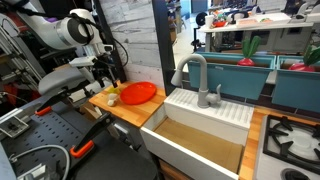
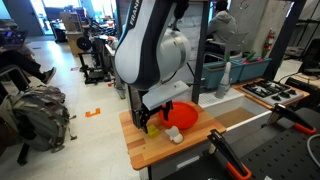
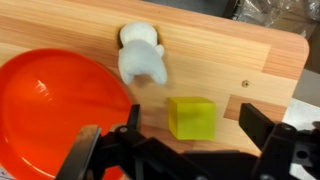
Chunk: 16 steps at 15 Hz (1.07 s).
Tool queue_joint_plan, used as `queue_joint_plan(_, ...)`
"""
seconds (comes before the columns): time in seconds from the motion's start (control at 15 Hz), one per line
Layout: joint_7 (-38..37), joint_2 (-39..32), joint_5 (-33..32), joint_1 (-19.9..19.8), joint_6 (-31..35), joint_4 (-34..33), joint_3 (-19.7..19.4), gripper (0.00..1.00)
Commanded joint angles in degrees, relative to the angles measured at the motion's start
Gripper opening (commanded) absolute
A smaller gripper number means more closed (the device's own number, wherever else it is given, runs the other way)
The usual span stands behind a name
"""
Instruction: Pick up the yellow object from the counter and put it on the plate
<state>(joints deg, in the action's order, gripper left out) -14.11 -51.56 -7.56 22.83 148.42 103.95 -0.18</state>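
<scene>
My gripper is open and needs to go down toward the counter with its fingers on either side of the yellow cube (image 2: 152, 130) (image 3: 192, 118), since the cube is still below the gap between them.
The yellow object (image 3: 191, 117) is a small cube lying on the light wooden counter (image 3: 220, 55). In the wrist view it sits between my open gripper's (image 3: 195, 135) fingers, about midway, not touched. The red-orange plate (image 3: 50, 105) lies to its left on the counter. In an exterior view the cube (image 2: 152, 127) shows just under the gripper (image 2: 152, 118), beside the plate (image 2: 185, 115). In an exterior view the gripper (image 1: 106, 80) hangs over the counter (image 1: 125, 108) next to the plate (image 1: 138, 93); the cube is barely visible there.
A pale cream-white lump (image 3: 141, 57) lies on the counter just beyond the cube, next to the plate's rim; it also shows in an exterior view (image 2: 174, 134). A white sink unit (image 1: 200, 125) with a grey faucet (image 1: 196, 75) adjoins the counter. A stovetop (image 1: 290, 140) lies further along.
</scene>
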Motion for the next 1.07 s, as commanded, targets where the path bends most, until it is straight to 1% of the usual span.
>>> queue_joint_plan(0.0, -1.01, -5.23, -0.28, 0.88, -1.05, -7.03, -0.3, 1.0)
queue_joint_plan(0.07, -0.94, -6.36, -0.14, 0.86, -1.31, -8.45, -0.3, 1.0)
queue_joint_plan(0.2, -0.5, -8.14, 0.12, 0.61, -2.87, -10.92, -0.08, 0.72)
queue_joint_plan(0.27, -0.62, -8.93, 0.05, 0.72, -3.05, -11.93, -0.23, 0.65)
queue_joint_plan(0.33, -0.5, -9.57, 0.05, 0.69, -3.45, -12.78, -0.2, 0.56)
queue_joint_plan(0.6, -0.66, -11.34, 0.14, 0.63, -4.32, -15.47, -0.37, 0.25)
queue_joint_plan(0.67, -0.6, -11.32, 0.18, 0.51, -4.83, -15.9, -0.32, 0.19)
queue_joint_plan(0.73, -1.15, -11.06, 0.34, 0.49, -4.9, -15.9, -0.46, 0.17)
queue_joint_plan(0.8, -1.09, -10.75, 0.6, 0.21, -5.53, -15.97, -0.21, 0.17)
queue_joint_plan(1.0, 0.01, -6.98, 1.45, -1.37, -6.36, -13.05, 0.98, 0.17)
